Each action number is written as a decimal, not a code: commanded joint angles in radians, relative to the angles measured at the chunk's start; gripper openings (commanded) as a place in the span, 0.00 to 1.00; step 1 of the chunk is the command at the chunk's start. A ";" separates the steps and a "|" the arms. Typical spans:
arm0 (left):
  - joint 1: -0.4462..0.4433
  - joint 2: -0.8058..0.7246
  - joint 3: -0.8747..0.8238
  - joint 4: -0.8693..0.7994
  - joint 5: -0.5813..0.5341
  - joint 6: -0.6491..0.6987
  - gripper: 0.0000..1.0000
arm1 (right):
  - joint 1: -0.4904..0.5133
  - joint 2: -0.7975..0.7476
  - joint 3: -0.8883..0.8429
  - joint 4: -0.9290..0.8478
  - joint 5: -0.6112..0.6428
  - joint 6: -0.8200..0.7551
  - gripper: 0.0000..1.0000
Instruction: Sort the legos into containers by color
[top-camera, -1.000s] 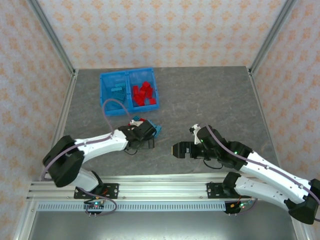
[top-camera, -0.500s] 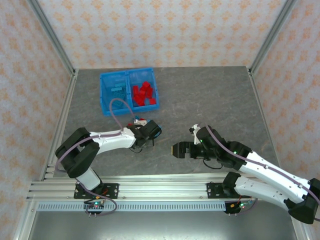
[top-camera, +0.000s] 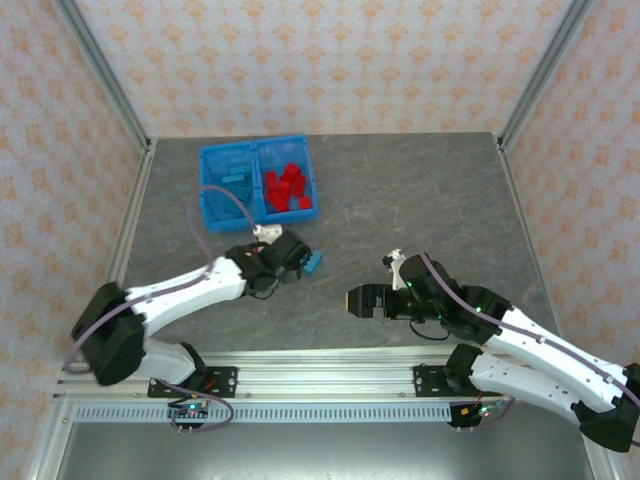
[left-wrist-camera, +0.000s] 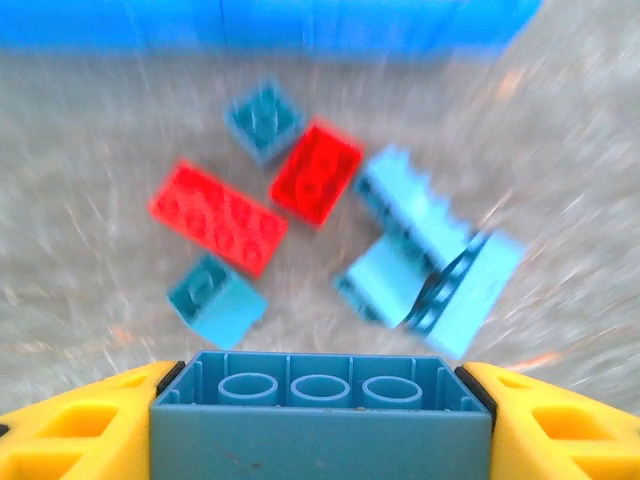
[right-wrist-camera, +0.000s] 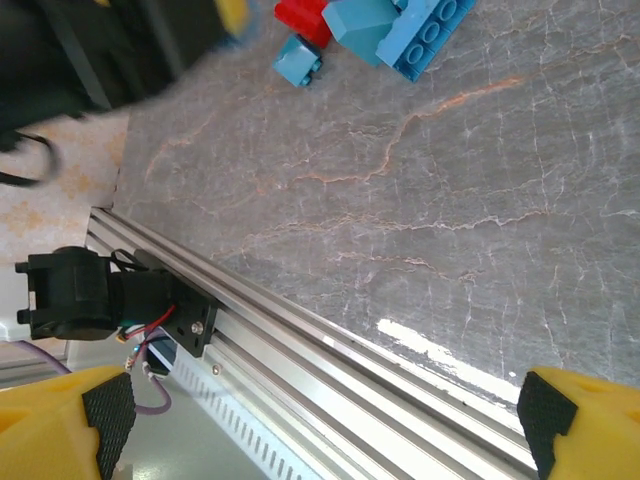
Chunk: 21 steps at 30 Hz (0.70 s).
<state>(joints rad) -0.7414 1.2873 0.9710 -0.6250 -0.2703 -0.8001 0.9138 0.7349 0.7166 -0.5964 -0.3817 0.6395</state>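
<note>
My left gripper moves outward next, over the container section holding blue legos, which lies outward of it. It then releases the blue lego (left-wrist-camera: 320, 425) there to match its color.
My left gripper (left-wrist-camera: 320, 400) is shut on a blue lego (left-wrist-camera: 320, 425), held lengthwise between the yellow fingers (left-wrist-camera: 70, 430) with its hollow underside facing the camera. Below it on the table lie loose legos: a long red one (left-wrist-camera: 218, 215), a square red one (left-wrist-camera: 316, 170), two small teal ones (left-wrist-camera: 215, 297) and a heap of light blue ones (left-wrist-camera: 430, 250). From above, the left gripper (top-camera: 290, 252) hangs just in front of the containers (top-camera: 258, 150); blue bricks (top-camera: 228, 180) fill the left compartment, red bricks (top-camera: 288, 187) the right. My right gripper (top-camera: 355, 300) stands open and empty.
In the right wrist view the open right gripper (right-wrist-camera: 325, 410) hangs over the grey table, short of the aluminium rail (right-wrist-camera: 300, 340) at the table's near edge, with the loose legos (right-wrist-camera: 400, 25) at the top of the view. Bare grey table (top-camera: 420, 200) spreads to the right of the bin. Metal posts stand at the corners.
The left gripper has shut on a blue lego and has risen a little toward the bin; its arm has swung out. The right arm has barely moved.
</note>
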 joint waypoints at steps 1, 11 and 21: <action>0.124 -0.074 0.077 -0.095 -0.136 0.097 0.50 | 0.006 -0.013 0.029 0.023 0.026 0.008 0.99; 0.511 0.204 0.387 -0.065 0.010 0.185 0.50 | 0.007 -0.068 0.017 0.014 0.032 0.046 0.99; 0.664 0.641 0.824 -0.186 0.198 0.163 0.60 | 0.007 -0.261 0.037 -0.114 0.087 0.101 0.99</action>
<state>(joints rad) -0.0952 1.8729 1.7035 -0.7113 -0.1417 -0.6453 0.9138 0.5194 0.7284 -0.6643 -0.3313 0.7082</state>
